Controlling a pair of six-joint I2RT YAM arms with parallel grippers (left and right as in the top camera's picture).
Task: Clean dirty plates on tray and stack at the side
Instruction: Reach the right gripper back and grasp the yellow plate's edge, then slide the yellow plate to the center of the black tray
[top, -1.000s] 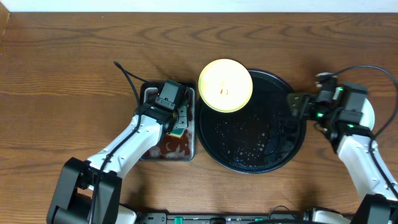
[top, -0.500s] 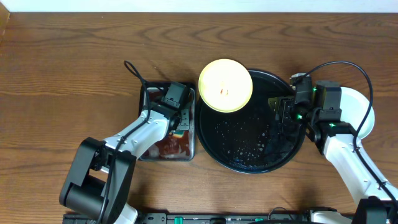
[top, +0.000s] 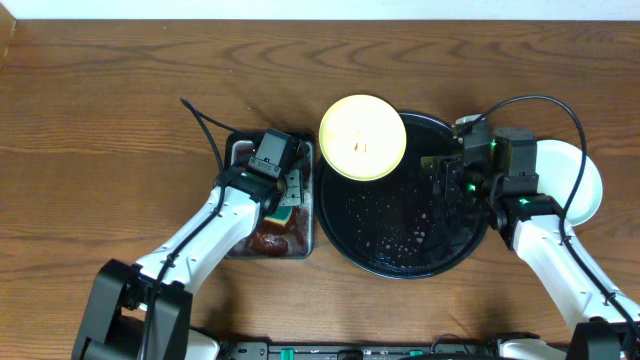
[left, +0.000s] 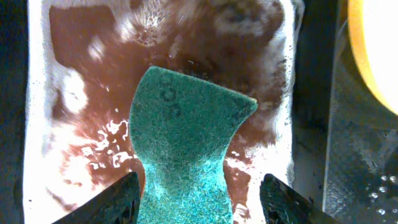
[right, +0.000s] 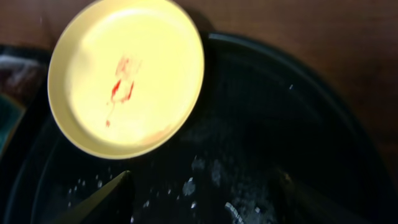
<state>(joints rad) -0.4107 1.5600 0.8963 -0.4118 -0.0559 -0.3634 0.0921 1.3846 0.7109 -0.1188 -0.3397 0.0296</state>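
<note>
Next, my right gripper moves away from my base toward the yellow plate, down onto the yellow plate's rim over the tray (top: 400, 262).
A pale yellow plate (top: 362, 137) (right: 127, 74) with a red smear lies on the upper left rim of the black tray (top: 400, 262) (right: 298, 112). Over the tray's right part hovers my right gripper (top: 443, 180) (right: 204, 176), open and holding nothing, its fingers pointing toward the yellow plate. A pale plate (top: 582, 180) rests on the table to the right of the tray, partly hidden by my right arm. My left gripper (top: 287, 200) (left: 201, 177) stands open in the metal pan, with the green sponge (left: 186, 137) between its fingers.
The rectangular metal pan (top: 236, 155) (left: 38, 124) holds brown liquid and foam and sits just left of the tray. Water droplets (top: 395, 235) speckle the tray floor. A black cable (top: 205, 125) runs up from my left wrist. Brown wooden table (top: 120, 120) surrounds everything.
My right gripper has moved left, from over the tray's right rim to farther over the tray. My left gripper has stayed over the sponge in the pan.
</note>
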